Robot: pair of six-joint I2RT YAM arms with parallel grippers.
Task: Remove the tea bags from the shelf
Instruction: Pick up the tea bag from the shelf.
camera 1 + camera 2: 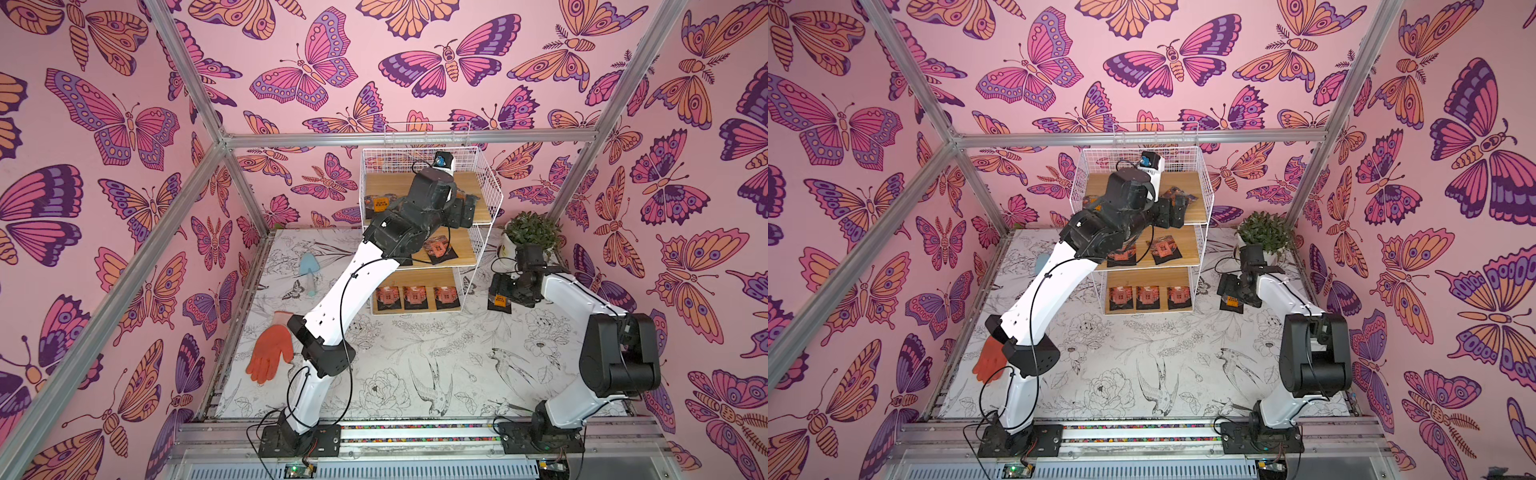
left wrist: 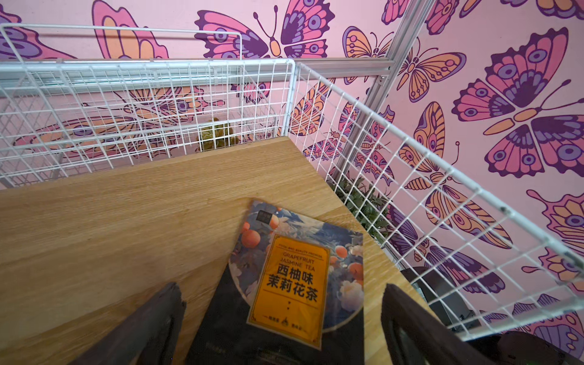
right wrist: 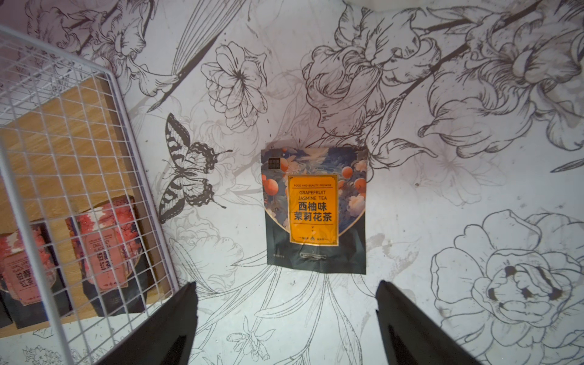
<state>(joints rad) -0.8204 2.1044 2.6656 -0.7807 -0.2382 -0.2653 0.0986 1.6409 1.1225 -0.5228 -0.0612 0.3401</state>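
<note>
I should lower my left gripper's open fingers to the wood next and close them, because the orange-labelled tea bag's near end is below it, flat on the board.
The shelf (image 1: 388, 185) stands at the back of the table in both top views. My left gripper (image 2: 281, 286) reaches into its top tier (image 1: 1100, 183) and is open. An orange-labelled tea bag (image 2: 294, 278) lies flat on the board between its fingers, untouched. A second orange-labelled bag (image 1: 379, 204) lies at the other end of that tier. Two pink-labelled bags (image 1: 1166, 249) rest on the middle tier, three (image 1: 415, 297) on the bottom one. My right gripper (image 3: 286, 283) hangs open over the table, with an orange-labelled bag (image 3: 316, 208) lying flat just beyond its fingertips.
A potted plant (image 1: 530, 232) stands right of the shelf, close behind the right arm. An orange glove (image 1: 270, 353) and a blue trowel (image 1: 308, 268) lie at the left of the table. The top tier's wire sides (image 2: 410, 164) close in round the left gripper.
</note>
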